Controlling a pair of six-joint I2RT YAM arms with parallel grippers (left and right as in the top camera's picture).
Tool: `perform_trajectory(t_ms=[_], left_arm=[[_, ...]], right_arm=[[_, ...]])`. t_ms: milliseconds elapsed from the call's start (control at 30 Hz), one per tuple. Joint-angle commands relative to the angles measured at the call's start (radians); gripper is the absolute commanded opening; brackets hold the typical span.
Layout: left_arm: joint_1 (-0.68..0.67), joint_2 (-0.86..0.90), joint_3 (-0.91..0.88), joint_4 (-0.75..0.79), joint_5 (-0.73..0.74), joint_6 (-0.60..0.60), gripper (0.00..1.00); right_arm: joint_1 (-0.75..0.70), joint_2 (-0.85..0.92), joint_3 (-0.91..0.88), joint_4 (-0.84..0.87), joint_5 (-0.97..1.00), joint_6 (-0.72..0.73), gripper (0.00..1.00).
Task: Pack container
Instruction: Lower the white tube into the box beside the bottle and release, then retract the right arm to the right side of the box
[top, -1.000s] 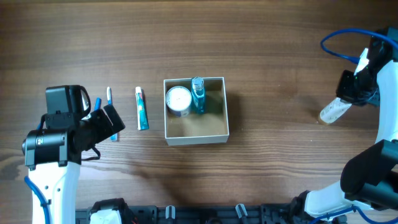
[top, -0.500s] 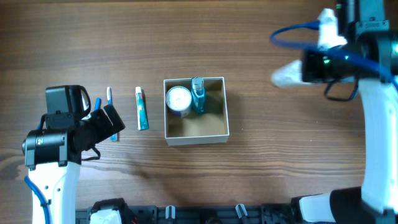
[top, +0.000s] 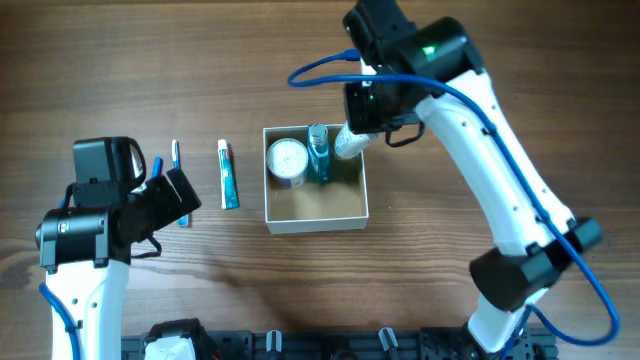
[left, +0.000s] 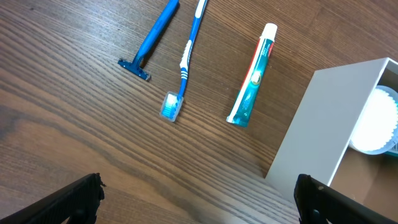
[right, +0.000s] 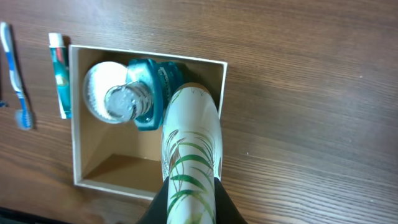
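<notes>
I will lower the white tube with my right gripper and shift it toward the bottle first, to get it into the container's far corner beside the teal bottle (top: 318, 152).
The container (top: 342, 215), a square white box with a tan inside, sits mid-table and holds a round white jar (top: 287, 160) and a teal bottle (top: 318, 152). It also shows in the right wrist view (right: 118, 168). My right gripper (top: 352, 135) is shut on a white tube with green leaf print (right: 189, 149), held over the container's far right corner. My left gripper (left: 199, 193) is open and empty, high over the wood left of the container (left: 329, 124). A toothpaste tube (top: 228, 173), a toothbrush (left: 185, 62) and a blue razor (left: 151, 38) lie left of the container.
The wooden table runs wide on the right side and front. The right arm reaches across from the lower right over the table's right half. A black rail lines the front edge (top: 330, 345).
My right arm has swung from the far right edge leftward with the white tube, which now hangs over the container's right corner. The left arm has not moved.
</notes>
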Motion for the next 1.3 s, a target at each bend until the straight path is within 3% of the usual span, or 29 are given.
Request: perform_trajectory(t_ms=[0, 333, 367, 400, 433, 767, 900, 1000, 1133, 1267], left_arm=[[0.006, -0.001, 0.019, -0.001, -0.010, -0.016, 1.00], [0.006, -0.001, 0.020, -0.001, -0.010, -0.016, 1.00], [0.006, -0.001, 0.019, -0.001, -0.010, -0.016, 1.00], [0.006, -0.001, 0.020, -0.001, -0.010, -0.016, 1.00], [0.006, -0.001, 0.019, -0.001, -0.010, -0.016, 1.00], [0.006, -0.001, 0.019, -0.001, -0.010, -0.016, 1.00], [0.006, -0.001, 0.019, -0.002, -0.010, -0.016, 1.00], [0.006, -0.001, 0.020, -0.001, -0.010, -0.017, 1.00], [0.006, -0.001, 0.019, 0.007, -0.010, -0.016, 1.00], [0.006, -0.001, 0.019, 0.007, -0.010, -0.017, 1.00]], right_arm=[[0.003, 0.070, 0.018, 0.022, 0.020, 0.016, 0.04], [0.003, 0.196, 0.018, 0.076, 0.019, 0.016, 0.06], [0.003, 0.196, 0.018, 0.075, 0.015, 0.014, 0.15], [0.003, 0.196, 0.018, 0.074, 0.012, 0.015, 0.38], [0.003, 0.196, 0.018, 0.073, 0.012, 0.015, 0.54], [0.003, 0.183, 0.020, 0.114, 0.021, -0.038, 0.56], [0.003, 0.047, 0.077, 0.209, 0.105, -0.092, 0.59], [-0.027, -0.095, 0.079, 0.271, 0.269, -0.026, 1.00], [-0.238, -0.124, 0.077, 0.180, 0.192, 0.025, 1.00], [-0.267, -0.204, 0.066, 0.071, 0.193, -0.048, 1.00]])
